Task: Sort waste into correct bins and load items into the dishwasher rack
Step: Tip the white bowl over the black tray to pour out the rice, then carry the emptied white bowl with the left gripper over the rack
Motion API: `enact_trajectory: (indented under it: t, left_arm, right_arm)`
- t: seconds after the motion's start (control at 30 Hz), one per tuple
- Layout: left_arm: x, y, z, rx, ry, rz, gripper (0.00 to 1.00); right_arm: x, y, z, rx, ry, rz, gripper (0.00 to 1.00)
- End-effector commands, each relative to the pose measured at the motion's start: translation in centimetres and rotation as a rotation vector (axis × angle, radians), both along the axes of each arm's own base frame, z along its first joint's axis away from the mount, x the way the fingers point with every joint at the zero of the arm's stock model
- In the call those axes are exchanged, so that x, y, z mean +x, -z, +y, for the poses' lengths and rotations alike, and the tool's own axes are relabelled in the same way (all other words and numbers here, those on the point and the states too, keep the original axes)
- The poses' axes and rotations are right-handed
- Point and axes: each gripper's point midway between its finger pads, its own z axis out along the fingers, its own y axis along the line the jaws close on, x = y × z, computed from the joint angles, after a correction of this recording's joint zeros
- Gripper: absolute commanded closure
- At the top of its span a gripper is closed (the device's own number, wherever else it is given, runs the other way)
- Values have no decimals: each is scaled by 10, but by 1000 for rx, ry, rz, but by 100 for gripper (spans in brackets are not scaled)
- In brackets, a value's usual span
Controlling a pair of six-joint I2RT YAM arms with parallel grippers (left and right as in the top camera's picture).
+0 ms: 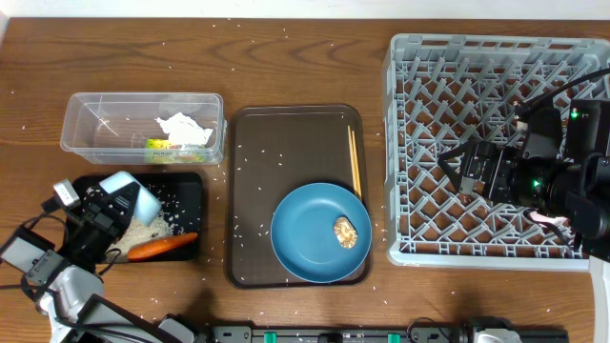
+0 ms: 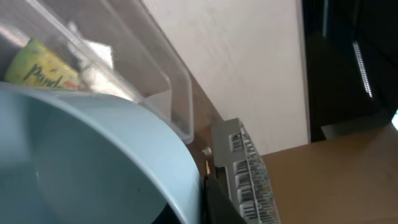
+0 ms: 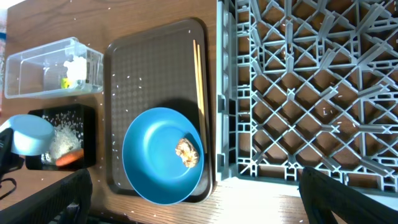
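My left gripper swings outward and across the serving tray next and releases the light-blue bowl onto the rack slots by the chopsticks, as those slots are empty.
My left gripper is shut on the light-blue bowl, which is tipped over the black tray. White rice and the orange carrot lie in that tray. In the left wrist view the bowl fills the lower left. The clear tub holds the white tissue and the yellow-green wrapper. The blue plate carries a brown food lump, with chopsticks beside it. My right gripper hangs open over the grey dishwasher rack, holding nothing.
The plate and chopsticks rest on a brown serving tray between the bins and the rack. Loose rice grains are scattered over the wooden table. The right arm's body covers the rack's right side.
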Motion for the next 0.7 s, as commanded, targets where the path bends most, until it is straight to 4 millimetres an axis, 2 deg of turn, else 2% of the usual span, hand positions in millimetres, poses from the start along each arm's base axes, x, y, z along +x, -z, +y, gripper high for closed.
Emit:
enact_trajectory:
  t: [0.0,0.17,0.3,0.4,0.47,0.67]
  left_arm:
    - [-1,-18,-11,-34,77,-71,94]
    - [10,-37,-20,2,136,-105,94]
    - [27,-77,-44,94,222,-192,94]
    - [38,-115,-74,148,275,-297,94]
    - [42,-130,-95,141,315,-340,94]
    - [49,-137,-168,44,465,-349,94]
  right_arm:
    - [0,0,3,10,-3,5,1]
    - [1,-1,3,11,-3,-2,4]
    - [0,-2,8,34,-20,-2,5]
    - [0,-2,7,34,-20,-2,3]
    - [1,-2,6,24,-13,-6,2]
    - [10,-2,-8,-11,78,-17,2]
